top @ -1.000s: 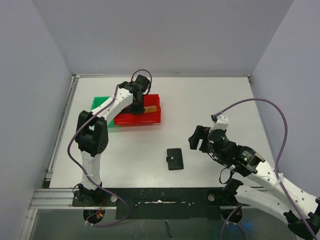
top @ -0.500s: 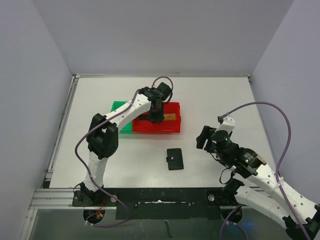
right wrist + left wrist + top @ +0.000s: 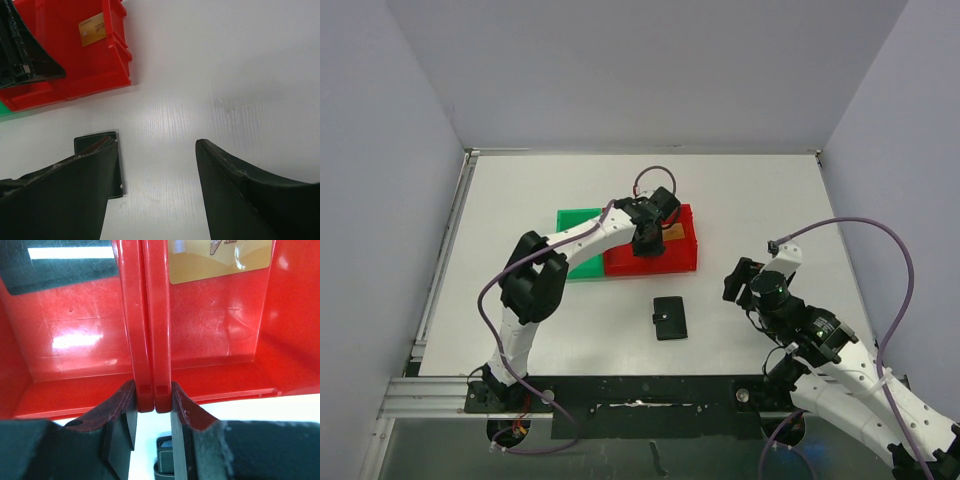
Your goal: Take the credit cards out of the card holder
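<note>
The red bin sits off-center from the card holder, so my left gripper needs to pull the bin to the right in the top view next, then let go of its middle wall [image 3: 153,396].
The card holder [image 3: 670,318] is a small black wallet lying closed on the white table; it also shows in the right wrist view [image 3: 92,140] and between the left fingers [image 3: 165,460]. A tan-gold credit card [image 3: 672,231] [image 3: 220,260] [image 3: 92,31] lies in the red bin [image 3: 685,255]. A black card [image 3: 60,270] lies in the bin's other compartment. My left gripper [image 3: 645,240] [image 3: 152,390] is shut on the red bin's double middle wall [image 3: 152,315]. My right gripper [image 3: 738,280] [image 3: 156,141] hovers open and empty to the right of the card holder.
A green bin [image 3: 578,240] [image 3: 4,114] sits against the red bin's left side. The red bin's near edge is a short gap behind the card holder. Grey walls enclose the table on three sides.
My left gripper has dragged the red bin, with the green one alongside, to the right. My right arm has pulled back to the right and its jaws have narrowed a little.
</note>
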{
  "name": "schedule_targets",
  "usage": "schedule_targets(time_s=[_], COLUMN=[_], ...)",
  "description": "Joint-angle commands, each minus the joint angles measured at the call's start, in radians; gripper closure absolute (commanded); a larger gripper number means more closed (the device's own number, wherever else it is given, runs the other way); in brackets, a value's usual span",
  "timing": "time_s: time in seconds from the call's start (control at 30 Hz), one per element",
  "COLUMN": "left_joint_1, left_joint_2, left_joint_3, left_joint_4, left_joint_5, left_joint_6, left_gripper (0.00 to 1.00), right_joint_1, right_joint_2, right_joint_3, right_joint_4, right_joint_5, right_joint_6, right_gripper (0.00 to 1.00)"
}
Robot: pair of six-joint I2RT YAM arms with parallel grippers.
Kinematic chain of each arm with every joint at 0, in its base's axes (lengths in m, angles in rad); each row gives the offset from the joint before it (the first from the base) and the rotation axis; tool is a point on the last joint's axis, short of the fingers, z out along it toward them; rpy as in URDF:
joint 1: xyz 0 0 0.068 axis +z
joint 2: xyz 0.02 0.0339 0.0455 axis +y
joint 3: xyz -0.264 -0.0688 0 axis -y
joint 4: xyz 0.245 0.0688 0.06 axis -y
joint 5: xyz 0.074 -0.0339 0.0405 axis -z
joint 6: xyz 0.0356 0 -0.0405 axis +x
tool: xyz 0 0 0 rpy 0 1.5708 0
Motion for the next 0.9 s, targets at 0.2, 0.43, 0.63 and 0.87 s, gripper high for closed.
schedule_targets(time_s=[0.2,0.43,0.63,0.87], left_joint_1=[-0.061,-0.069,-0.071,-0.067], left_joint_2=[-0.010,-0.002,-0.027,-0.073], left_joint_3=[-0.008,-0.026,-0.025,-0.033], left_joint_4=[0.178,0.258,0.278,0.309], left_joint_5=[0.076,0.171,0.181,0.202], left_joint_6=[-0.128,-0.146,-0.145,-0.129], left_gripper=[1.00,0.79,0.60,0.40], right_joint_1=[-0.009,-0.009,-0.008,-0.008], right_joint_2=[-0.041,-0.061,-0.045,-0.128], right_joint_3=[-0.027,-0.042,-0.012,0.013], right_joint_4=[0.041,0.008,-0.084,-0.124], right_joint_5=[0.051,0.032,0.065,0.042], right_joint_6=[0.069,0.098,0.169,0.171], right_gripper=[0.35,0.32,0.30,0.21])
